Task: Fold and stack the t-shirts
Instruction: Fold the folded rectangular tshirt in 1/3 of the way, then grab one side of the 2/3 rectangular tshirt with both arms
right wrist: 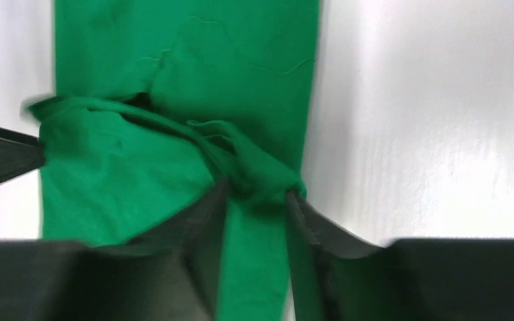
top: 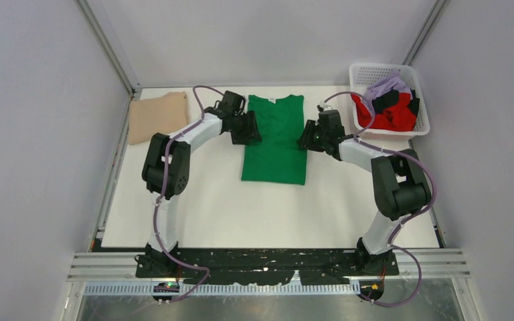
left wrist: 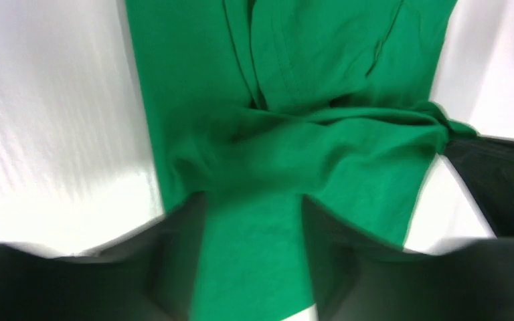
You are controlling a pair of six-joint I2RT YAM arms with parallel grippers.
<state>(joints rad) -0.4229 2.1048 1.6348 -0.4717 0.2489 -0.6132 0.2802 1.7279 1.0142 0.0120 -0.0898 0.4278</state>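
My left gripper will next leave the shirt's fold and move back along the shirt's side, down onto its near corner, since the shirt's near corners lie free.
The bright green t-shirt lies lengthwise in the middle of the table, neck with its white label at the far end. My left gripper is at its left edge and my right gripper at its right edge, both about mid-length. In the left wrist view my left gripper's fingers are opening, with the green cloth let go between them. In the right wrist view my right gripper is letting go of a gathered fold of the shirt. A ridge of cloth stretches between the two grippers. The tan t-shirt lies folded at the far left.
A white lattice basket stands at the far right corner, holding the red, lilac and black shirts. Grey walls close in on the left, right and back of the white table.
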